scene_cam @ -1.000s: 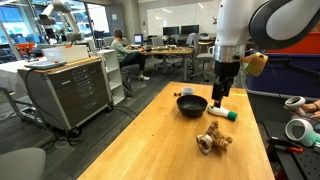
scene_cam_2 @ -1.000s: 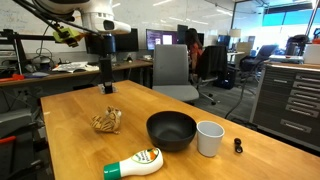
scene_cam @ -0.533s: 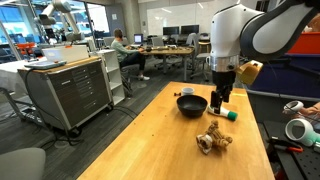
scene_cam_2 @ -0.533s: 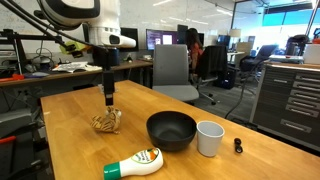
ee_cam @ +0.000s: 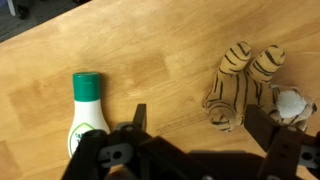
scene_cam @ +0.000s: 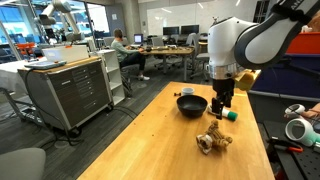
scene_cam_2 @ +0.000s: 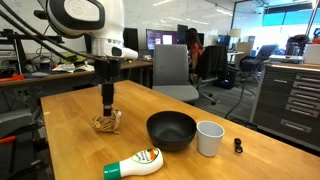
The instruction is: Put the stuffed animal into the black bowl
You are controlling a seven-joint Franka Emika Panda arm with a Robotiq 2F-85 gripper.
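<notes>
The stuffed animal's striped body is below my gripper and off-centre to the right in the wrist view, so my gripper will go down toward that side onto it next.
The stuffed animal, a tan plush with brown stripes, lies on the wooden table; it also shows in an exterior view and in the wrist view. The black bowl stands empty nearby, also seen in an exterior view. My gripper hangs just above the stuffed animal, as an exterior view shows. In the wrist view the gripper is open and empty, with the toy near its right finger.
A white bottle with green cap lies on the table, also in the wrist view and an exterior view. A white cup and a small dark object stand beside the bowl. Office chairs and desks stand behind.
The arm has lowered, so the gripper now hangs just over the toy. Nothing on the table has moved.
</notes>
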